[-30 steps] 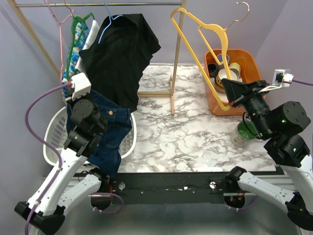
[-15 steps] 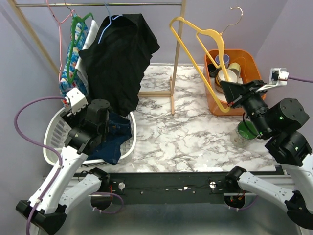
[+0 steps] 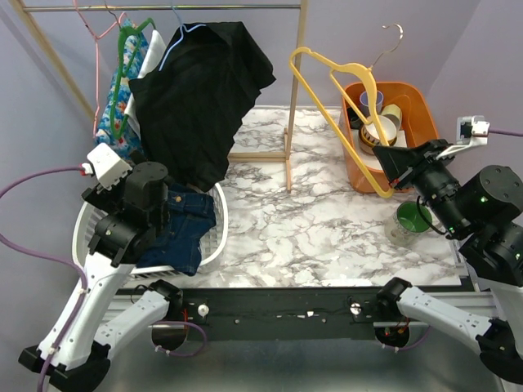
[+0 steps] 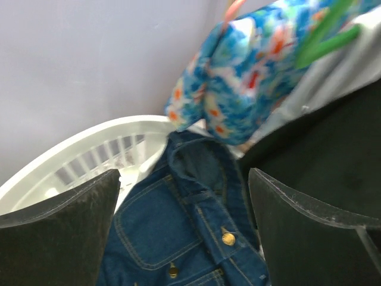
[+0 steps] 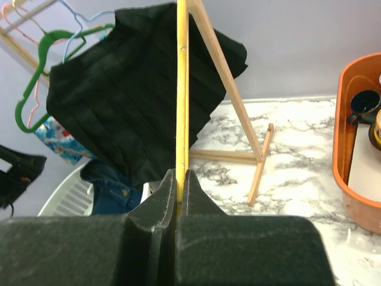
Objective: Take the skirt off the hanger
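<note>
My right gripper holds the yellow hanger, and the bar's bare end (image 3: 280, 6) is outward of the gripper and to its left in the top view. I will carry the hanger there next and release it.
The black skirt (image 3: 200, 98) hangs on the light-blue hanger (image 3: 181, 37), whose hook is over the rail at the back left. In the right wrist view the skirt (image 5: 131, 101) and the hanger (image 5: 77, 36) lie ahead to the left. My left gripper (image 4: 183, 179) is open over a denim garment (image 4: 178, 232), just below and left of the skirt's hem (image 4: 321, 149), with nothing between its fingers. On the right, my right gripper (image 3: 391, 167) is shut near the end of one sloping arm of a yellow hanger (image 3: 343, 90), held up in the air.
The denim garment (image 3: 184, 229) lies in a white laundry basket (image 3: 86, 237). A green hanger (image 3: 131, 49) with a floral garment (image 3: 114, 106) and a pink hanger (image 3: 98, 33) hang left of the skirt. A wooden rack post (image 3: 296, 98), an orange bin (image 3: 413, 102) and a green cup (image 3: 409, 220) stand to the right.
My left gripper has opened and let the denim garment drop into the basket, then drawn back to the left. The yellow hanger has shifted slightly in my right gripper's hold.
</note>
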Available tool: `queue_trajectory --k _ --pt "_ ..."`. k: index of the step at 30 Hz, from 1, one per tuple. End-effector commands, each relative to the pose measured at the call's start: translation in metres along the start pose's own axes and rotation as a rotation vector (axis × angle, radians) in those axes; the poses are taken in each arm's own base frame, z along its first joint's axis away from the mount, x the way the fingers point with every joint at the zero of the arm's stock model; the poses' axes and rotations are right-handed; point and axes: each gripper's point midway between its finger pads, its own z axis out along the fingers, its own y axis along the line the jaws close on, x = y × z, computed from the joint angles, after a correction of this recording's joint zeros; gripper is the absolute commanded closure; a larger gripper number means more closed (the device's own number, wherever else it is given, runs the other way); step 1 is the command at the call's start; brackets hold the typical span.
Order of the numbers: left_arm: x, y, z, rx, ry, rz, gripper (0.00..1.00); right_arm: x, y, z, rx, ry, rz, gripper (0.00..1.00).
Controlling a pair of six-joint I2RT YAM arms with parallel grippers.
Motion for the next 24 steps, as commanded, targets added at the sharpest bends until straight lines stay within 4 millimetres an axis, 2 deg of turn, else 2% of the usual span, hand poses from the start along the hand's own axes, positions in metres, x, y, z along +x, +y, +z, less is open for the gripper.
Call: queue_trajectory --k 1,2,3,6,8,11,14,17,20,22,23,24 --pt "-0.041 -0.041 -0.018 0.305 -0.033 -0.014 0.01 -0.002 0.01 -0.017 -0.051 0.075 -0.025 0.99" --pt "-0.046 -0.047 -0.022 0.358 -0.044 -0.006 0.01 -0.003 0.013 -0.02 -0.068 0.09 -0.037 0.99" --pt "-0.053 -0.062 -0.031 0.463 -0.05 -0.014 0.01 -0.01 0.016 -0.025 -0.085 0.085 -0.048 0.99" --pt "-0.064 -0.069 -0.04 0.546 -0.071 0.009 0.01 -0.008 0.025 -0.037 -0.156 0.131 -0.111 0.99" --pt "-0.059 -0.08 -0.045 0.608 -0.065 0.054 0.01 -0.011 0.038 -0.047 -0.243 0.143 -0.144 0.99" --pt "-0.041 -0.107 -0.061 0.785 -0.028 0.154 0.01 -0.01 0.047 -0.045 -0.279 0.176 -0.154 0.99" --pt "-0.018 -0.128 -0.078 0.934 0.041 0.223 0.01 0.001 0.053 -0.024 -0.283 0.219 -0.149 0.99" --pt "0.001 -0.138 -0.09 1.031 0.099 0.268 0.01 0.012 0.062 0.002 -0.291 0.261 -0.129 0.99" --pt "0.012 -0.137 -0.091 1.033 0.15 0.287 0.01 0.018 0.063 0.032 -0.244 0.272 -0.112 0.99" --pt "0.021 -0.125 -0.084 0.94 0.233 0.272 0.02 0.011 0.064 0.042 -0.222 0.254 -0.107 0.99" --pt "0.025 -0.12 -0.082 0.907 0.266 0.259 0.02 0.015 0.061 0.056 -0.187 0.261 -0.114 0.99" --pt "0.036 -0.109 -0.077 0.844 0.308 0.268 0.01 0.009 0.062 0.061 -0.179 0.243 -0.115 0.99"
